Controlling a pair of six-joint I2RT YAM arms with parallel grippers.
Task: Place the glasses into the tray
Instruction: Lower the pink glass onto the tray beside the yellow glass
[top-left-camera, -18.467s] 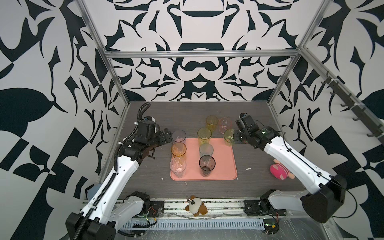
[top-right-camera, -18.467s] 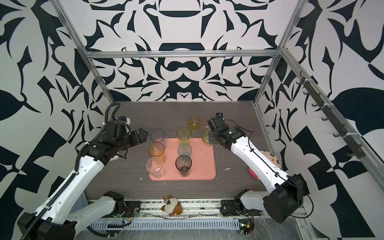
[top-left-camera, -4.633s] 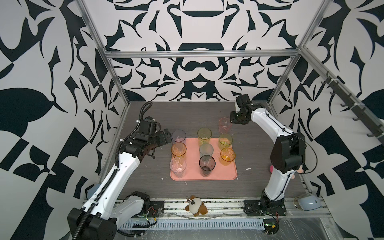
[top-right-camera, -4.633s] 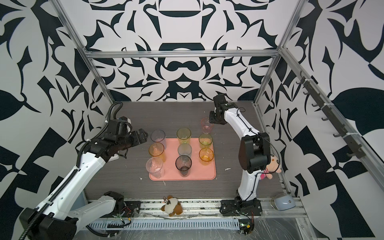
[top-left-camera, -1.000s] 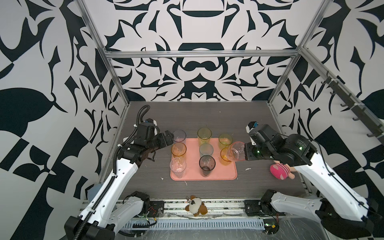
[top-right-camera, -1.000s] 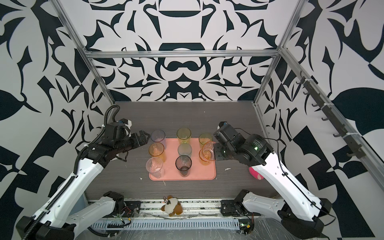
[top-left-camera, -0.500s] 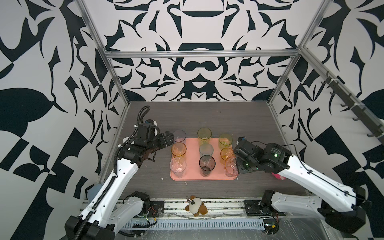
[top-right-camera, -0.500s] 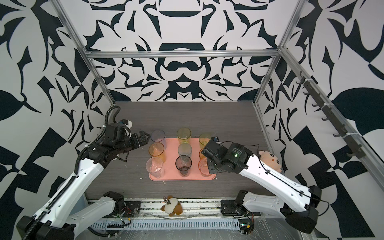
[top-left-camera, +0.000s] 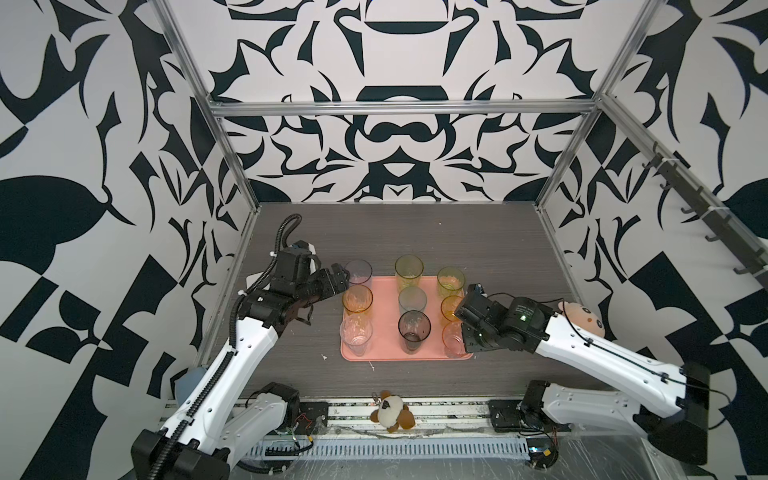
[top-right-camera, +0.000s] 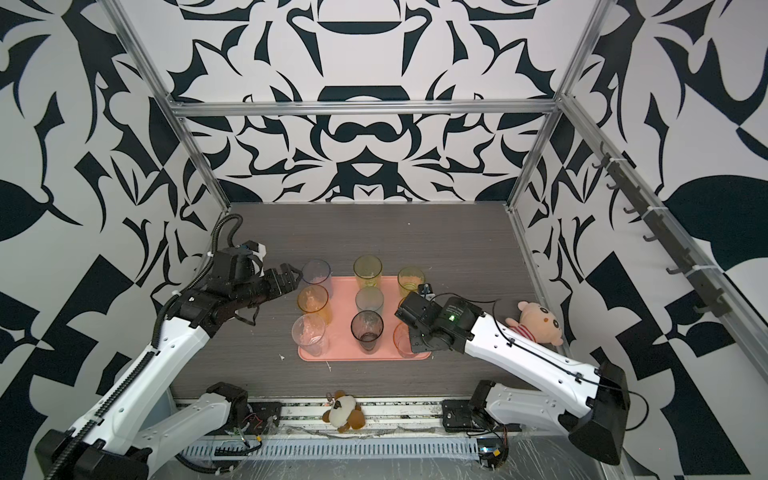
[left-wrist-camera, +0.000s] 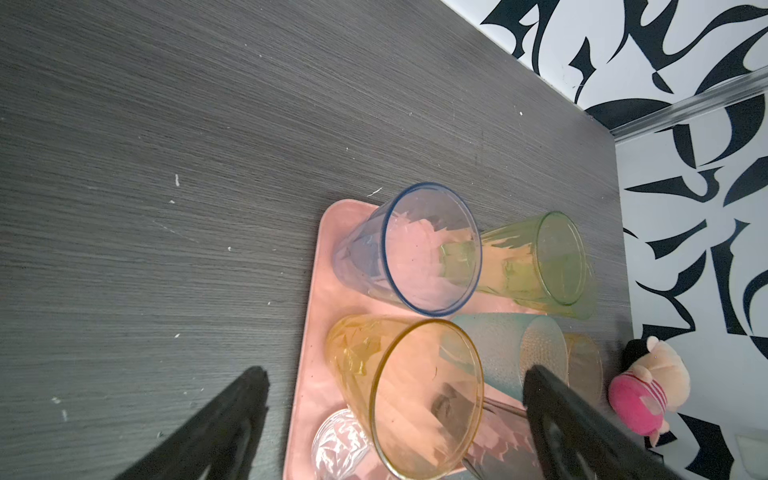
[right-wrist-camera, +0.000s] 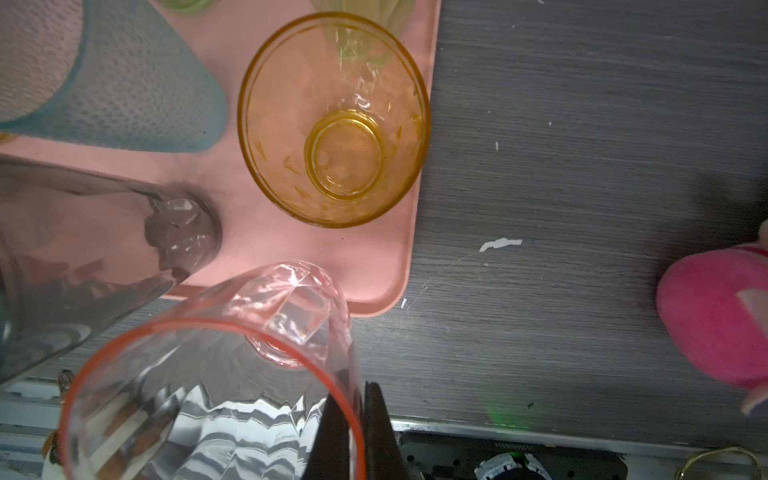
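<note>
The robot's right gripper should next bring the pink glass down and outward onto the tray's bare front corner (top-left-camera: 459, 347) (right-wrist-camera: 352, 268) to release it, because the glass's base sticks out over the tray's edge.
The salmon-pink tray (top-left-camera: 384, 291) lies mid-table with several glasses upright on it: blue (top-left-camera: 358, 270), tall orange (top-left-camera: 357, 298), clear (top-left-camera: 355, 338), smoky grey (top-left-camera: 414, 330), teal (top-left-camera: 412, 300) and others. My right gripper (right-wrist-camera: 353, 432) is shut on the rim of a pink glass (right-wrist-camera: 216, 374), one finger inside and one outside. It holds that pink glass (top-left-camera: 453, 338) at the tray's front right corner, the base over the rim; I cannot tell if it rests there. My left gripper (top-left-camera: 340, 277) stands open beside the blue glass (left-wrist-camera: 415, 249), holding nothing.
A pink plush toy (top-left-camera: 579, 318) lies right of the tray, close behind my right arm. A brown and white plush (top-left-camera: 392, 413) sits on the front rail. Walls and metal posts close in the table's left, back and right.
My right arm has swung the pink glass from behind the tray to its front right corner and lowered it. The left arm has barely moved.
</note>
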